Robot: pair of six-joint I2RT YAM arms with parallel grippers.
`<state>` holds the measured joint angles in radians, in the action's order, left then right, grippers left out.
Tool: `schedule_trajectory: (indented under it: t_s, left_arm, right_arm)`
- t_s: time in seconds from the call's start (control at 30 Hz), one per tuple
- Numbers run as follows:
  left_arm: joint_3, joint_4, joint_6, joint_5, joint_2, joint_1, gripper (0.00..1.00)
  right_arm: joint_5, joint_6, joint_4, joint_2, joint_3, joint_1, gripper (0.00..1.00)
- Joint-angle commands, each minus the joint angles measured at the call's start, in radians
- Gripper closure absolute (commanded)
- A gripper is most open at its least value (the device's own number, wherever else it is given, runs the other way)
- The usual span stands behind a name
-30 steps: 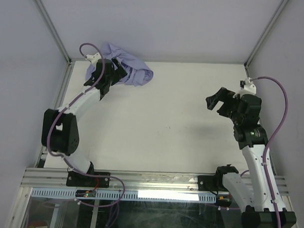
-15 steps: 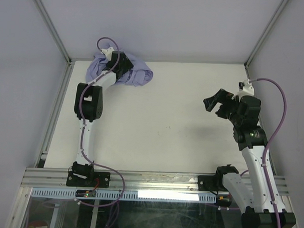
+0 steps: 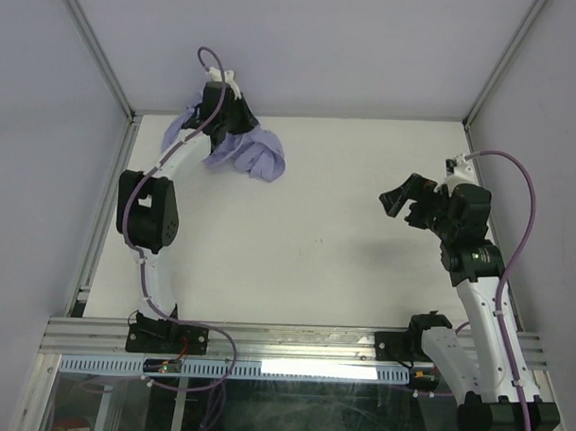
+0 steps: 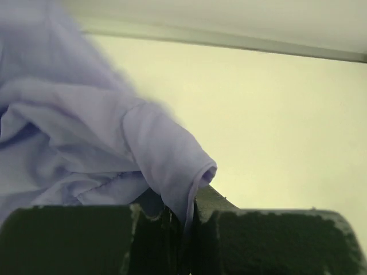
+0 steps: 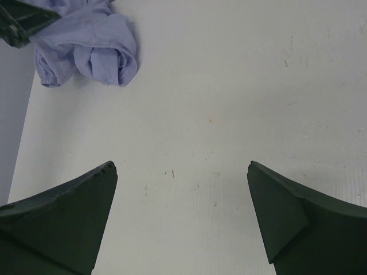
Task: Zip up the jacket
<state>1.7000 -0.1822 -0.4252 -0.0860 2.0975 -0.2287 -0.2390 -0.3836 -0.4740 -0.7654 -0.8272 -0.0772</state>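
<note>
My left gripper raises the fold next, carries it back and releases it from high up over the bare table, since that space lies back.
The jacket (image 3: 250, 154) is a crumpled lavender bundle at the table's far left corner; no zipper shows. My left gripper (image 3: 225, 119) is stretched out over it and shut on a fold of the fabric. In the left wrist view the pinched fold of the jacket (image 4: 166, 154) rises from between the closed fingers (image 4: 252, 240), near my left gripper (image 4: 186, 220). My right gripper (image 3: 402, 202) hovers open above the right half of the table, far from the jacket. In the right wrist view my right gripper (image 5: 180, 172) has only bare table between its fingers, and the jacket (image 5: 92, 46) lies at the upper left.
The white table (image 3: 344, 227) is bounded by grey enclosure walls with aluminium corner posts (image 3: 95, 53). A metal rail (image 3: 293, 341) runs along the near edge by the arm bases. The left arm's elbow (image 3: 146, 215) stands over the left side of the table.
My left arm has reached further toward the back corner and its gripper has gone from open to shut on the jacket. The bundle has shifted slightly. The right gripper drifted a little left.
</note>
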Motion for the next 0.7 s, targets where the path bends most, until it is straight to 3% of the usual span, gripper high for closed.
schedule_trajectory:
  t_s: [0.0, 0.17, 0.33, 0.47, 0.6, 0.67]
  left_arm:
    - [0.155, -0.104, 0.115, -0.181, -0.198, -0.125, 1.0]
    - [0.396, -0.281, 0.145, -0.256, -0.266, -0.253, 1.0]
    - [0.493, -0.312, 0.091, -0.34, -0.376, -0.29, 1.0]
    - [0.342, -0.312, 0.079, -0.231, -0.525, -0.29, 1.0]
    - [0.028, -0.325, 0.075, -0.008, -0.704, -0.264, 1.0]
    - [-0.143, -0.329, 0.042, 0.072, -0.784, -0.23, 0.88]
  right_arm:
    - [-0.065, 0.003, 0.062, -0.014, -0.015, -0.006, 0.01]
    - [-0.093, 0.012, 0.063, -0.019, -0.045, -0.008, 0.01]
    - [-0.076, 0.046, 0.035, -0.018, -0.082, -0.01, 0.01]
    - [-0.083, 0.071, 0.009, -0.026, -0.107, -0.013, 0.01]
    - [-0.108, 0.094, -0.023, -0.026, -0.123, -0.016, 0.01]
    - [-0.123, 0.107, -0.04, -0.025, -0.123, -0.018, 0.01]
